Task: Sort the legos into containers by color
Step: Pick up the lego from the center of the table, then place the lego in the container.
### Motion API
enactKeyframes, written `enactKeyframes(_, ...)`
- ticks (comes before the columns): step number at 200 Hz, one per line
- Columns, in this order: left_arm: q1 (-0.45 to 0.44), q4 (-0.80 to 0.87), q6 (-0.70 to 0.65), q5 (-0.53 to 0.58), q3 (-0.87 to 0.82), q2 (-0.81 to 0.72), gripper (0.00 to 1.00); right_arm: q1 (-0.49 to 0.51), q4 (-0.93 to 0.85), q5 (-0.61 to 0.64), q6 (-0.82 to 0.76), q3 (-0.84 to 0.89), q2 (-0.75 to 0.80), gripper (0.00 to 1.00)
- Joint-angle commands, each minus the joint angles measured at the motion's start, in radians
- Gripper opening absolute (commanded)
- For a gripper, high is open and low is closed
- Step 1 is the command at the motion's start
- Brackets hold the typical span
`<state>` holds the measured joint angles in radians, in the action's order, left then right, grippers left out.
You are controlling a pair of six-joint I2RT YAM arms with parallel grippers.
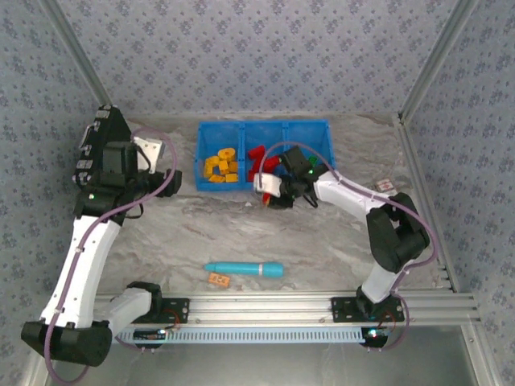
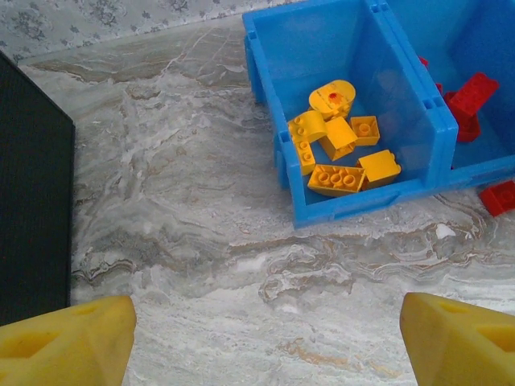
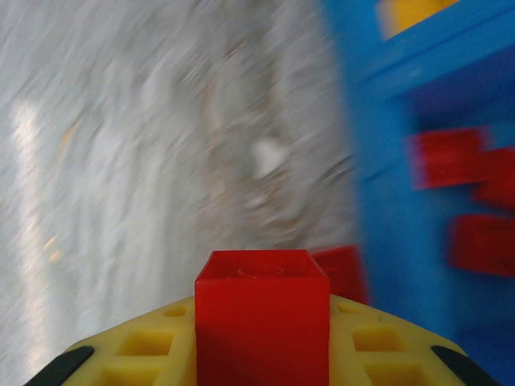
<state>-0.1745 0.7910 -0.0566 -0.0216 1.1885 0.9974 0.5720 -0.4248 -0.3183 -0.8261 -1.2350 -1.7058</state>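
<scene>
My right gripper carries this red lego outward over the tray's front side next and releases it inside the tray's middle section, which already holds red legos.
The blue three-part containers tray stands at the back of the table. Its left compartment holds several orange-yellow legos, and the middle one holds red legos. My right gripper is shut on a red lego, just in front of the tray's middle compartment. That view is blurred by motion. Another red lego lies on the table against the tray's front wall. My left gripper is open above bare table, left of the tray. An orange lego lies near the front edge.
A cyan pen-like cylinder lies near the front rail, beside the orange lego. A dark flat object fills the left edge of the left wrist view. The right arm covers part of the tray's right compartment. Walls close in the sides and back.
</scene>
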Motion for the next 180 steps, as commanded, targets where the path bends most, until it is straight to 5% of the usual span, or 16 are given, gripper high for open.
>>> enactKeyframes(1, 0.007, -0.057, -0.022, -0.004, -0.040, -0.060, 0.85, -0.022, 0.047, 0.020, 0.096, -0.126, -0.029, 0.25)
enactKeyframes(44, -0.011, -0.066, -0.004, -0.072, -0.070, -0.083, 0.85, -0.015, 0.050, 0.206, 0.135, -0.350, -0.232, 0.25)
enactKeyframes(96, -0.030, -0.031, 0.108, -0.196, -0.040, 0.033, 0.80, -0.034, 0.070, 0.219, 0.210, -0.475, -0.393, 0.28)
enactKeyframes(180, -0.478, -0.285, 0.435, -0.088, -0.051, 0.415, 0.80, -0.065, 0.101, 0.113, 0.216, -0.452, -0.321, 0.57)
